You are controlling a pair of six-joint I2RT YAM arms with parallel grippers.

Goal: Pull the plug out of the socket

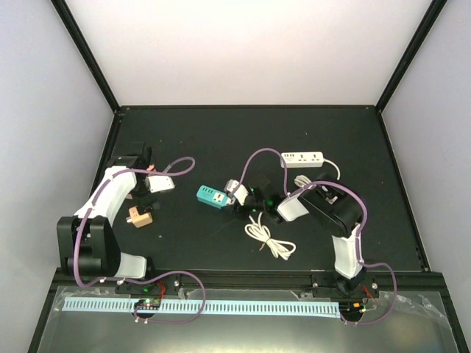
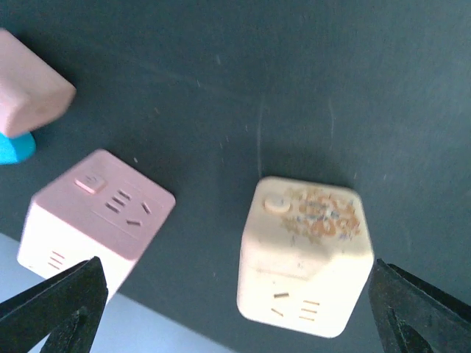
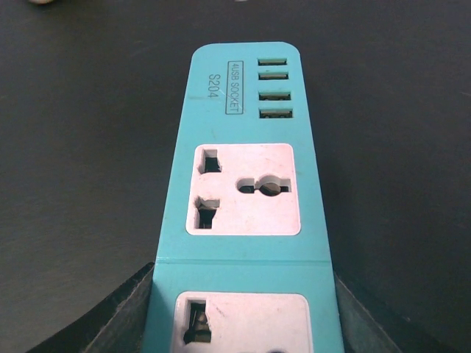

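Note:
The teal power strip (image 1: pixel 212 195) goes next, turning on the way, to the bare tabletop outward of my right gripper and to its right in the top view, for release there.
A teal power strip (image 1: pixel 212 195) lies at the table's middle. In the right wrist view it (image 3: pixel 243 147) shows two white sockets, both with nothing in them, and several USB ports. My right gripper (image 1: pixel 241 198) is shut on its near end, with a dark finger pressed to each side (image 3: pixel 243 312). A coiled white cable (image 1: pixel 268 239) lies loose on the table in front of it; I cannot make out its plug. My left gripper (image 1: pixel 149 176) is open and empty at the left (image 2: pixel 235 301), above a pink cube socket (image 2: pixel 96 213) and a cream cube socket (image 2: pixel 305 254).
A white power strip (image 1: pixel 303 158) with its cord lies at the back right. The pale cube (image 1: pixel 160 184) and a tan cube (image 1: pixel 139 216) sit by the left arm. A pink block (image 2: pixel 29 95) shows at the left wrist view's upper left. Black frame rails edge the table.

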